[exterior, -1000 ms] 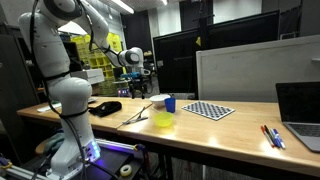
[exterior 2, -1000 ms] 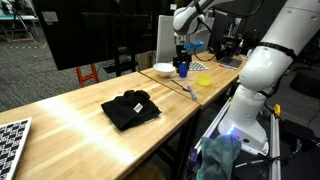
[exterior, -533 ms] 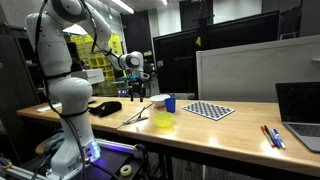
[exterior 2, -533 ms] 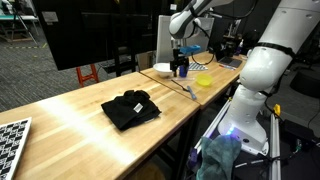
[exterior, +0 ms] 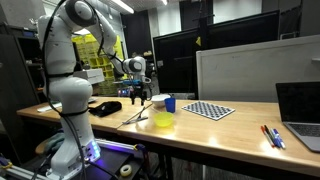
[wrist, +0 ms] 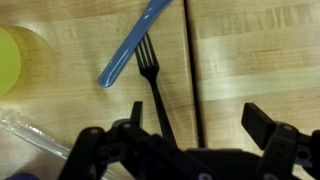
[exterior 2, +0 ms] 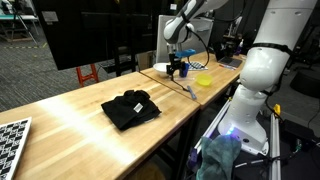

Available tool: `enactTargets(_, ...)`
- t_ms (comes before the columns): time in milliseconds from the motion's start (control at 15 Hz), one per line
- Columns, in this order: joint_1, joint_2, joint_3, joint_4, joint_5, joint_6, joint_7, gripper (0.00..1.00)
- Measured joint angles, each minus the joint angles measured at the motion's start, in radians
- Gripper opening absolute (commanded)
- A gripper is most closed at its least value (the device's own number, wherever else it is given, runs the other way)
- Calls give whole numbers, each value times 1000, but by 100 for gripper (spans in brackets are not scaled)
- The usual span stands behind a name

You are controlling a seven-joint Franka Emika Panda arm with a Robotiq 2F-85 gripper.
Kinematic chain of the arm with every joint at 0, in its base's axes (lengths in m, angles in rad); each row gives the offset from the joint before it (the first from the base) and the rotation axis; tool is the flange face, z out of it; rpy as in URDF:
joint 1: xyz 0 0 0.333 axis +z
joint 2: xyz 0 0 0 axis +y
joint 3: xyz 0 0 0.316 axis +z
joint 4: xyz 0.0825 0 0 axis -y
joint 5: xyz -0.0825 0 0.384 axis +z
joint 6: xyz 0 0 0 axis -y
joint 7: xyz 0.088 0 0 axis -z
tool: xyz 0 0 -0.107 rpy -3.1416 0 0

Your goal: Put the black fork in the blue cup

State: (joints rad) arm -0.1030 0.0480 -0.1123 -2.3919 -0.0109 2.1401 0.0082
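The black fork lies flat on the table below my gripper's spread fingers. My open gripper comes down onto the black fork's handle [wrist: 163, 119] next, well away from the fork's teeth.
The black fork [wrist: 155, 90] lies flat on the wooden table, tines pointing to the top of the wrist view, beside a blue utensil [wrist: 135, 42]. My gripper [wrist: 180, 135] is open and empty, hovering above the fork. The fork's handle runs between the two fingers, nearer the left one. In both exterior views the gripper [exterior: 137, 93] [exterior 2: 177, 68] hangs low over the table. The small dark-blue cup [exterior: 170, 103] stands upright just beyond it. The cup's edge shows at the bottom-left corner of the wrist view.
A small translucent yellow-green bowl [exterior: 164, 121] [exterior 2: 203, 79] [wrist: 8, 60] stands near the fork. A shallow white bowl [exterior: 158, 100] [exterior 2: 162, 69] is beside the blue cup. A black cloth [exterior 2: 130, 108], a checkerboard [exterior: 210, 110], pens [exterior: 272, 137] and a laptop [exterior: 300, 110] are also on the table.
The gripper has moved down and away from the blue cup toward the utensils on the table. Nothing on the table has moved.
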Motion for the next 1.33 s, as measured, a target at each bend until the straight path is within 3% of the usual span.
enactTargets(733,-23,184,-5,129,0,-25,-104,100)
enactTargets(1200,-21,311,29,253,0,-27,-148,100)
enactTargets(1267,-21,325,35,264,0,-29,-151,95)
enactTargets(1333,-21,339,41,274,0,-31,-152,76)
